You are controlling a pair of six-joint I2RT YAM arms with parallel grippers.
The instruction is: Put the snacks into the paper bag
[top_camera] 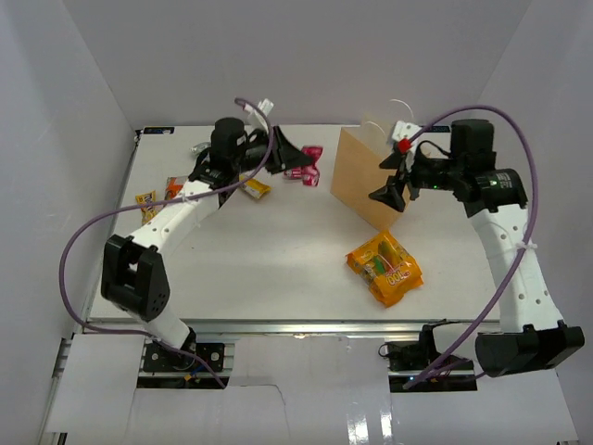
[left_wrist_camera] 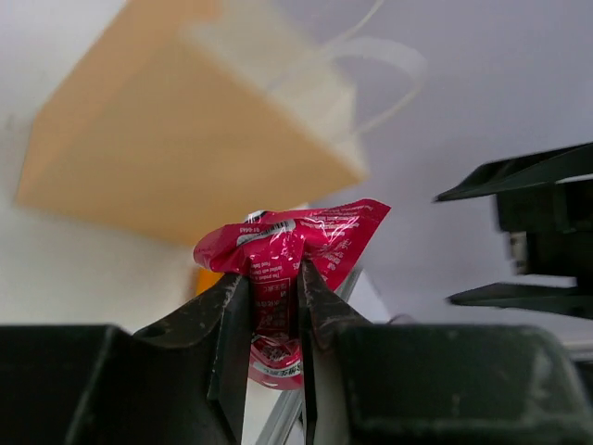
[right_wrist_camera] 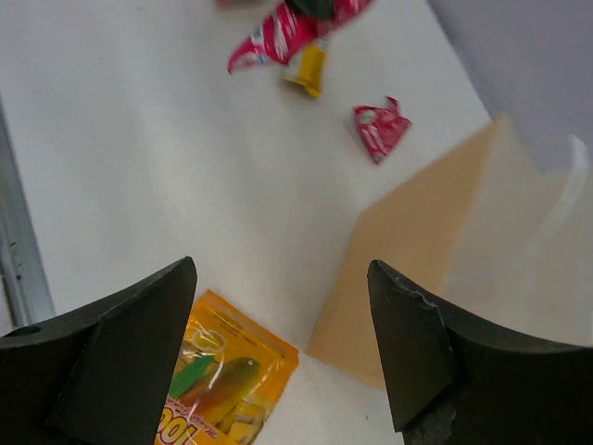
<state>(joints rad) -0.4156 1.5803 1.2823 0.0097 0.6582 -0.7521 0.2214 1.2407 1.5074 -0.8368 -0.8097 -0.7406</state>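
Observation:
My left gripper should lift next, clear the bag's side and move over the bag's opening, which is to the gripper's right in the top view, to release the wrapper.
My left gripper is shut on a pink wrapper and holds it above the table at the back, left of the paper bag. In the left wrist view the jaws pinch the crinkled pink wrapper, with the tan bag blurred behind. My right gripper is open and empty beside the bag's right front corner. In its view the bag and the large orange bag lie below. A second pink wrapper lies on the table.
A yellow packet lies under the left arm. More small packets and a silver foil packet sit at the far left. The large orange bag lies front of the paper bag. White walls enclose the table.

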